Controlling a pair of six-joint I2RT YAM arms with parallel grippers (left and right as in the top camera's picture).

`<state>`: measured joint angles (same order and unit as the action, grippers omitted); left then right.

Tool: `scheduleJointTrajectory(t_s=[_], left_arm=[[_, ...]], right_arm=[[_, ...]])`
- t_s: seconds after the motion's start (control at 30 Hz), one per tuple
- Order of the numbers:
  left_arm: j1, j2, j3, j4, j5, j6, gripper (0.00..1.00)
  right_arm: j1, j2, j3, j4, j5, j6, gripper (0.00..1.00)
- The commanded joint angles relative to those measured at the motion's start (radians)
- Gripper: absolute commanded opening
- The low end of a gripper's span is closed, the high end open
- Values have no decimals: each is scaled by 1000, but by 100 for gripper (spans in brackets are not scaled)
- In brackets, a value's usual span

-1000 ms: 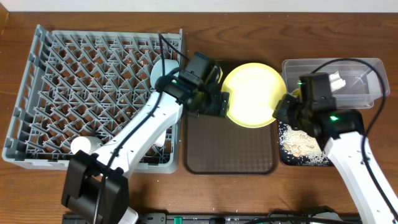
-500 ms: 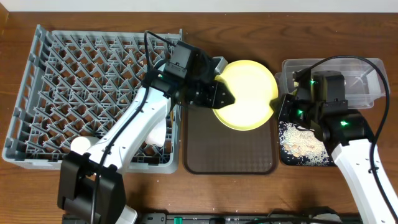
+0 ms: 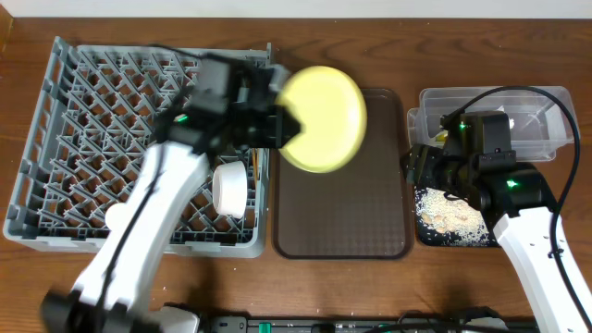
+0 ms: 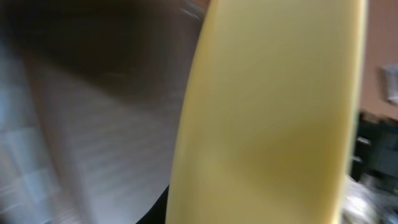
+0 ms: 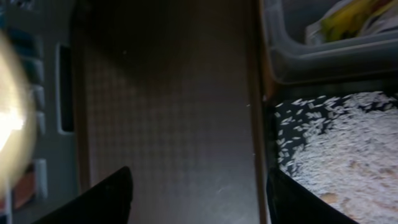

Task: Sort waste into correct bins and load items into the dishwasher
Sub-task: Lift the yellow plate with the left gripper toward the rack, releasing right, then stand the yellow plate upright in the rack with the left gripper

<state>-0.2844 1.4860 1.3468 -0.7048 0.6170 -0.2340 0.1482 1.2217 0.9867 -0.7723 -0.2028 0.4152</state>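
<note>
My left gripper should swing away from the brown tray [image 3: 342, 203], turn, and lower the plate among the far wires of the grey dish rack, because those wires are empty.
My left gripper [image 3: 277, 125] is shut on the rim of the round yellow plate [image 3: 324, 118]. It holds the plate tilted in the air over the gap between the grey dish rack [image 3: 92, 92] and the brown tray [image 3: 342, 203]. In the left wrist view the plate [image 4: 273, 112] fills the middle of the frame, with the blurred scene on both sides. My right gripper [image 3: 414, 166] [image 5: 199, 199] is open and empty, low over the brown tray's right edge [image 5: 168, 112]. Beside it is the black tray [image 5: 336, 143], strewn with rice scraps [image 3: 449, 211]. The clear tub [image 3: 523, 125] holds a green-and-yellow wrapper [image 5: 339, 18].
A white cup [image 3: 229, 187] lies in the rack near its right side. Another white piece [image 3: 120, 215] sits at the rack's front left. The brown tray's surface is bare. Cables loop over the right arm and the clear tub.
My left gripper closed on the plate and swung it left and up off the brown tray toward the rack. My right gripper opened, let go of the plate's rim and stayed by the black tray.
</note>
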Motion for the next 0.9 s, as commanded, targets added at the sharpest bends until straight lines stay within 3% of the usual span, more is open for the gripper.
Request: scheduleJointTrajectory(t_s=[0.0, 0.1, 0.17, 0.23, 0.53, 0.87], left_arm=[[21, -134, 21, -68, -455, 13, 8], [19, -201, 21, -144, -801, 13, 8], [19, -215, 19, -189, -984, 18, 8], [19, -206, 12, -212, -1073, 61, 8], [19, -42, -6, -192, -1273, 94, 8], [19, 131, -6, -168, -1177, 106, 8]], right_arm=[[0, -14, 16, -2, 89, -12, 76], [1, -13, 16, -1, 126, -12, 99], [1, -13, 16, 2, 136, -12, 99], [1, -13, 16, 3, 147, -12, 99], [1, -13, 16, 10, 146, -12, 99], [1, -13, 16, 10, 146, -12, 99]])
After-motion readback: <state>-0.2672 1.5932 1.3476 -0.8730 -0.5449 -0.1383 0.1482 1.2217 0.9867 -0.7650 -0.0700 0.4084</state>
